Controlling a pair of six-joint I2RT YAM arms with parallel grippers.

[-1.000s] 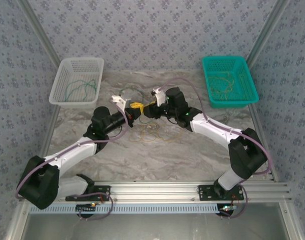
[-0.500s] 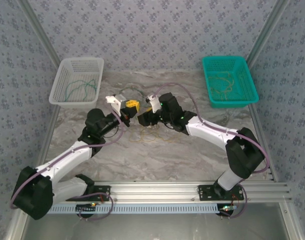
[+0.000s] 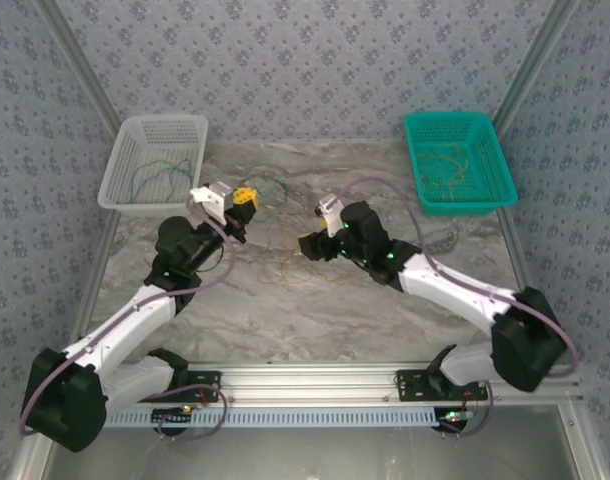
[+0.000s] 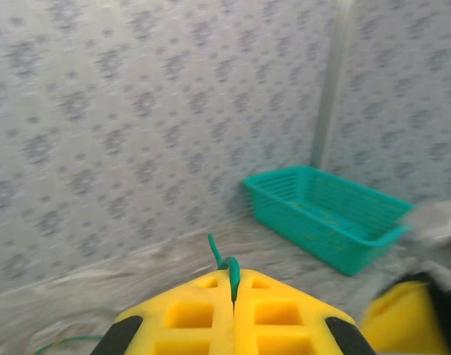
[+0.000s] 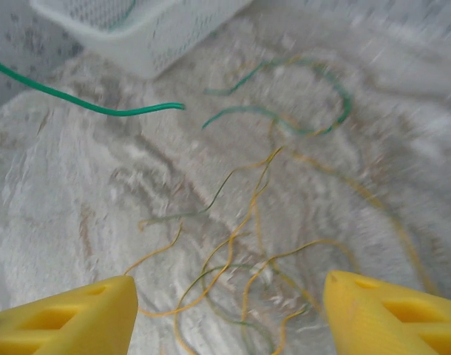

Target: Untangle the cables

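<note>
The left gripper swings outward over the white basket, which stands outward of it and lower, and releases the green cable next, since green ones already lie inside.
My left gripper [image 3: 243, 195] is raised near the white basket and shut on a green cable [image 4: 233, 272], whose end sticks up between the yellow fingers [image 4: 188, 314]. That green cable [image 5: 85, 103] trails across the upper left of the right wrist view. My right gripper [image 3: 307, 245] stands open above a loose tangle of yellow and green cables [image 3: 300, 266] on the table. In the right wrist view the yellow strands [image 5: 248, 222] and a green loop [image 5: 314, 118] lie beyond my open gripper [image 5: 229, 318], with nothing between the fingers.
A white basket [image 3: 117, 165] at the back left holds green cables [image 3: 160, 178]. A teal basket [image 3: 497, 160] at the back right holds yellow ones [image 3: 450, 170]. The marble table [image 3: 315, 310] is walled in by patterned panels.
The two grippers have parted. The left one moved left and back toward the white basket with the green cable. The right one opened and drew back to the right.
</note>
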